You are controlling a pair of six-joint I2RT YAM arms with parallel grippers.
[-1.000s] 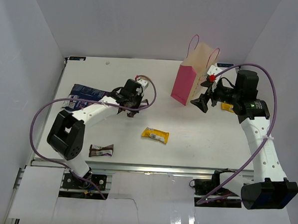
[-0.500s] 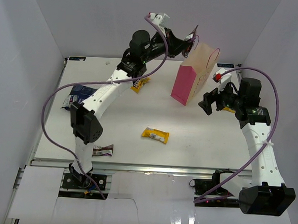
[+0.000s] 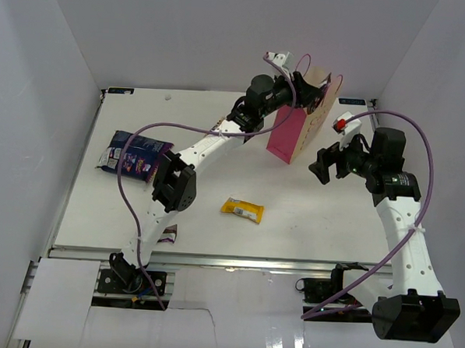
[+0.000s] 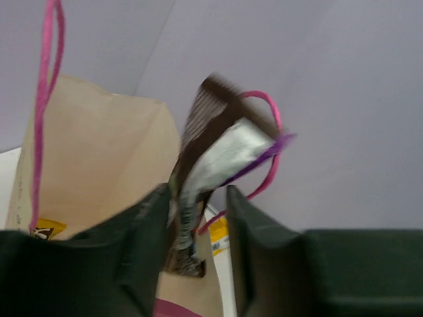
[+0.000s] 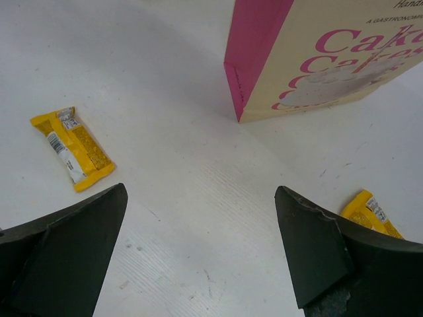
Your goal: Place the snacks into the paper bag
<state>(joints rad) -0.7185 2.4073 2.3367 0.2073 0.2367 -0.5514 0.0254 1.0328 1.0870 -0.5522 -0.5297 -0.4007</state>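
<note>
Since the yellow packet [image 5: 371, 213] lies below my right gripper and to its right in the wrist view, I will shift that way and bring the open fingers down over it.
The pink paper bag [image 3: 285, 138] stands upright at the back right of the table. My left gripper [image 3: 305, 96] hovers over its open mouth [image 4: 99, 158]. Its jaws stand apart, and a dark brown wrapped bar [image 4: 211, 152] hangs blurred between them, leaning on the left finger [image 4: 149, 244] with a gap to the right one. A yellow packet [image 4: 46, 229] lies inside the bag. My right gripper [image 3: 320, 164] is wide open and empty, high above the table beside the bag [image 5: 317, 59]. Other snacks on the table are yellow packets [image 3: 241, 209], a blue-purple bag [image 3: 136, 153] and a brown bar [image 3: 167, 233].
Seen from the right wrist, one yellow packet [image 5: 73, 148] lies to the left and another [image 5: 370, 211] to the right, near the bag's foot. White walls enclose the table on three sides. The left arm stretches diagonally across the table's middle.
My left arm rose from the table's left-centre and swung over the bag's mouth with the brown bar. Its jaws have come apart. The right gripper drew back slightly to the right.
</note>
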